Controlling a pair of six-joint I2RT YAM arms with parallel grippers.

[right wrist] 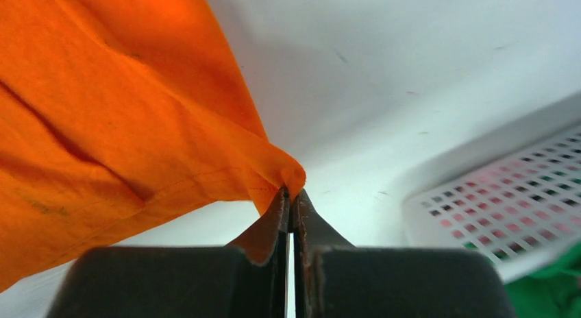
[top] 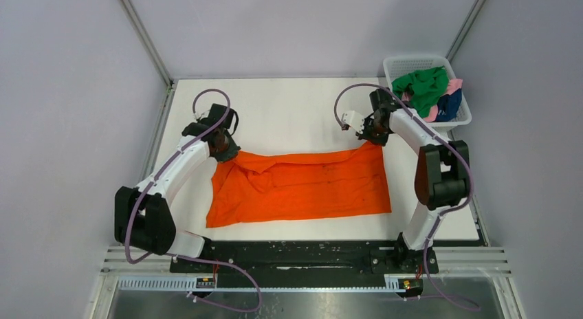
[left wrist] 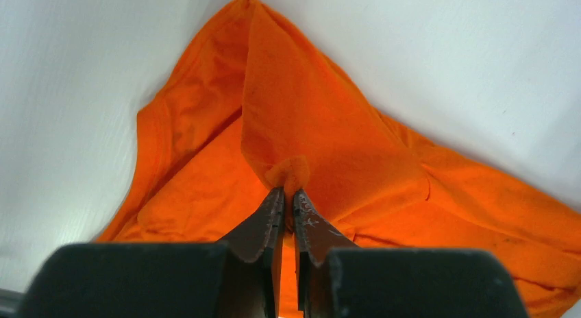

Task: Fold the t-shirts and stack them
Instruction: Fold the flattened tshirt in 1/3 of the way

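The shirt's pinched corner goes back toward my base next in my left gripper, down onto the cloth by the shirt's near edge (top: 232, 209), released where the shirt lies spread.
A bright orange t-shirt (top: 302, 188) lies spread on the white table, its far edge lifted at both corners. My left gripper (top: 224, 146) is shut on the shirt's far left corner; in the left wrist view the cloth (left wrist: 322, 133) bunches between my fingertips (left wrist: 288, 194). My right gripper (top: 373, 135) is shut on the far right corner; in the right wrist view the cloth (right wrist: 103, 126) hangs from the pinched tip (right wrist: 290, 189). Green (top: 423, 87), pink (top: 454, 86) and navy (top: 448, 106) shirts lie crumpled in the basket.
The white mesh basket (top: 412, 62) stands at the table's far right corner, just behind my right arm; it also shows in the right wrist view (right wrist: 507, 208). Grey walls close in on both sides. White table surface (top: 289, 113) lies beyond the shirt.
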